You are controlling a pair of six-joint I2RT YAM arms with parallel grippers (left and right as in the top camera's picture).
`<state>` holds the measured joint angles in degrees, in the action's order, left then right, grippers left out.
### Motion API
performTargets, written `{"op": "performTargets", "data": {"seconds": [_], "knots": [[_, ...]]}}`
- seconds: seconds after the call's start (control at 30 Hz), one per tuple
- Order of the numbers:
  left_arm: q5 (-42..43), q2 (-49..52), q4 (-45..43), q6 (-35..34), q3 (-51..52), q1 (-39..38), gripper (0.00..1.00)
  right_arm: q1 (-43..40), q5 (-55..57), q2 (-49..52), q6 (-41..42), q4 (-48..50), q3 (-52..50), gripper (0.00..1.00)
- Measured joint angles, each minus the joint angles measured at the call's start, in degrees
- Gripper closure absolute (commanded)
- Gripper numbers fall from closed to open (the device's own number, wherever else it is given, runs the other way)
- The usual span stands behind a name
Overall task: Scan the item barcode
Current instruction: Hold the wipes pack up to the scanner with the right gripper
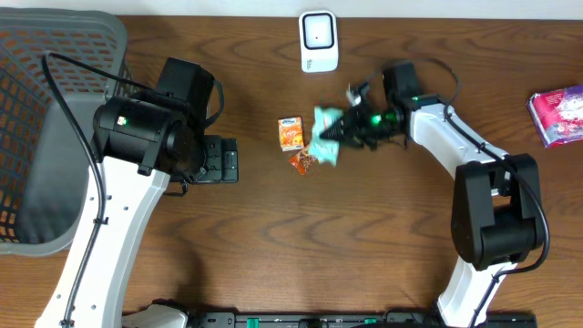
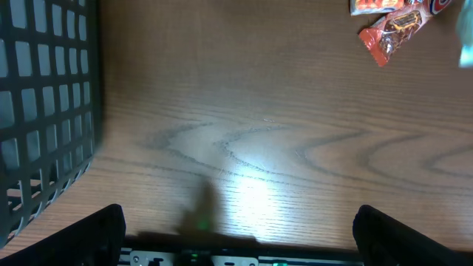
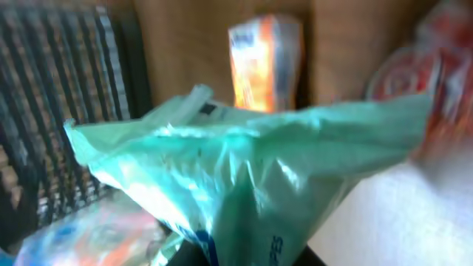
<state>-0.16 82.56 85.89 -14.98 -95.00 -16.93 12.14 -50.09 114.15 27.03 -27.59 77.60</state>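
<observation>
My right gripper should swing outward past the scanner (image 1: 319, 41), then go across and down beside the pink pack to release the packet, as the tabletop there is bare.
A mint-green packet (image 1: 325, 135) hangs in my right gripper (image 1: 340, 129), which is shut on its edge a little below the white barcode scanner (image 1: 319, 41) at the table's far edge. In the right wrist view the crinkled packet (image 3: 251, 162) fills the frame, with the gripper (image 3: 247, 260) pinching it at the bottom and a small dark print patch near its upper edge. My left gripper (image 1: 228, 159) rests over the table to the left, open and empty. Its fingers (image 2: 89, 236) stand far apart in the left wrist view.
An orange box (image 1: 291, 133) and an orange-red wrapper (image 1: 304, 161) lie just left of the held packet. A grey mesh basket (image 1: 55, 128) stands at the far left, and a pink pack (image 1: 557, 114) lies at the right edge.
</observation>
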Motion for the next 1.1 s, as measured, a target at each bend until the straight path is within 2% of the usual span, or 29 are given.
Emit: {"op": "performTargets", "data": {"seconds": [0.17, 0.3, 0.47, 0.63, 0.9, 1.1], "knots": [[-0.02, 0.0, 0.0, 0.0, 0.0, 0.0, 0.02, 0.7, 9.25, 0.02, 9.81, 14.21, 3.8, 0.99], [-0.02, 0.0, 0.0, 0.0, 0.0, 0.0, 0.02, 1.64, 16.13, 0.02, 15.26, 21.31, 6.25, 0.99], [-0.02, 0.0, 0.0, 0.0, 0.0, 0.0, 0.02, 3.45, 27.39, 0.2, 17.73, 21.44, 11.39, 0.99], [-0.02, 0.0, 0.0, 0.0, 0.0, 0.0, 0.02, 4.39, 35.58, 4.7, 18.16, 21.57, 21.81, 0.99], [-0.02, 0.0, -0.02, 0.0, 0.0, 0.0, 0.02, 4.35, 38.36, 20.2, 18.14, 11.08, 42.25, 0.99], [-0.02, 0.0, -0.02, 0.0, 0.0, 0.0, 0.02, 4.35, 38.42, 25.92, 17.7, 8.44, 46.23, 0.99]]}}
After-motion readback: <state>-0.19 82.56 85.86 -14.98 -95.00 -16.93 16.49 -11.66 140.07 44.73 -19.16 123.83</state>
